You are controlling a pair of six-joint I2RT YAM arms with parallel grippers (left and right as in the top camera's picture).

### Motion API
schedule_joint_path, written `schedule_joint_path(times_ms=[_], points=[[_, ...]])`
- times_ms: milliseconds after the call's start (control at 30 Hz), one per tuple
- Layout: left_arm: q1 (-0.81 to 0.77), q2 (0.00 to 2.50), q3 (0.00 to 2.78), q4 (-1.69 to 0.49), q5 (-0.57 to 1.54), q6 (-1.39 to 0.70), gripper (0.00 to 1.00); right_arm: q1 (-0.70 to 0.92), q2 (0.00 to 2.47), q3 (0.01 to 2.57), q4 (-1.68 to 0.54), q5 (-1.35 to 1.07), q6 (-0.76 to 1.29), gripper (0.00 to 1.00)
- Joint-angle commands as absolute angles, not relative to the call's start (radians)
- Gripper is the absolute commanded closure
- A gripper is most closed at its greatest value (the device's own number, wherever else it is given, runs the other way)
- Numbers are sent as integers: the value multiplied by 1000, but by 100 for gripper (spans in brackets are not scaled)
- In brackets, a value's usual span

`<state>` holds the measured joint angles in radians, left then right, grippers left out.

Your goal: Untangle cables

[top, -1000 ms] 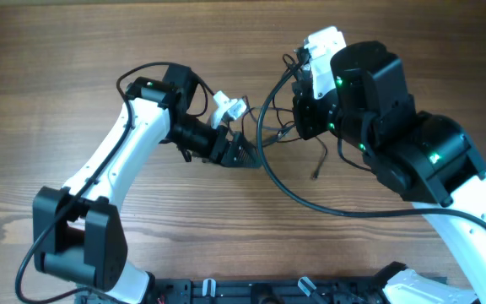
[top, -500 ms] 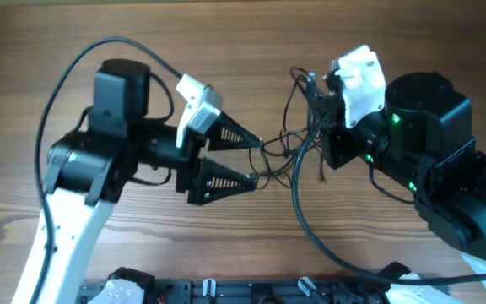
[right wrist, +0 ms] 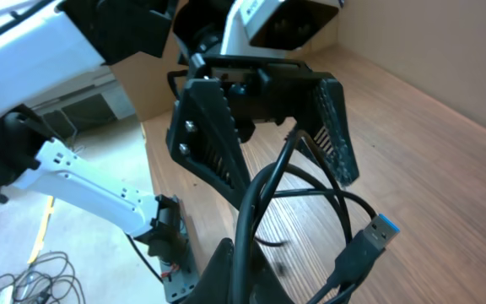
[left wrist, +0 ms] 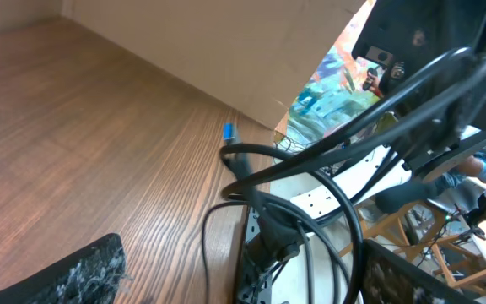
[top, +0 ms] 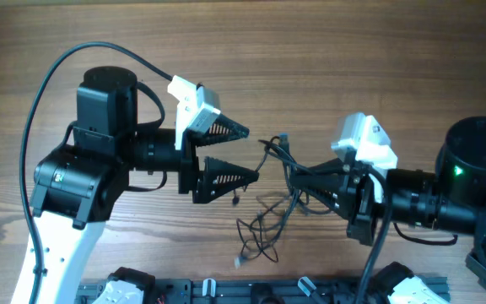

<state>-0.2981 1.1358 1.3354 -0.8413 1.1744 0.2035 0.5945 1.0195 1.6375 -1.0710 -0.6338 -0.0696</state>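
My right gripper swings outward next, fingers turning down toward the table, then releases the cables (top: 268,221) beyond the front tangle, where the wood is empty.
The cables (top: 268,221) are thin dark wires in a loose tangle at the table's front centre. One plug end (top: 282,140) is raised and another lies near the front edge (top: 238,261). My right gripper (top: 304,184) points left and is shut on the cables. In the right wrist view the cables (right wrist: 245,211) run up from its jaws (right wrist: 245,283), with a blue-tipped USB plug (right wrist: 375,236) beside them. My left gripper (top: 251,154) is open and empty, just left of the raised plug. In the left wrist view its jaws (left wrist: 243,257) frame the cables (left wrist: 207,245) and the blue plug tip (left wrist: 228,131).
The thick black cable of the left arm (top: 49,93) arcs over the left of the wooden table (top: 378,67). A black rail (top: 251,291) runs along the front edge. The right arm's body (top: 471,186) fills the right side.
My right gripper has pulled back toward the front right with the cables in it, and the tangle now trails loose toward the front edge. The left gripper stays open, but has risen.
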Motion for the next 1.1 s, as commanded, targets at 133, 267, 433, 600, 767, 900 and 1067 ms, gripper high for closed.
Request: schedule_joint_path(times_ms=[133,267,433,600,767,900,1067], points=[[-408,1145,1346,-852,1151,234,9,594,1017,1657,-1065,-687,-55,96],[-441,1147,1346,-840,1014,235,12,594,1017,1657,-1038,-837,-49,96],[-442,1197,1346,-791,806,145,22,594,1017,1657,-1034,-975,-44,96],[-455,1257,1346,-719,795,59,25,594,1017,1657,-1065,-918,-45,96],[-473,1256,1346,-798,794,67,23,594,1017,1656,-1076,-691,-46,96],[-473,1256,1346,-831,794,74,18,594,1037,1656,-1106,-287,-39,96],[-474,1256,1346,-831,796,73,18,594,1164,1656,-1108,48,114,96]])
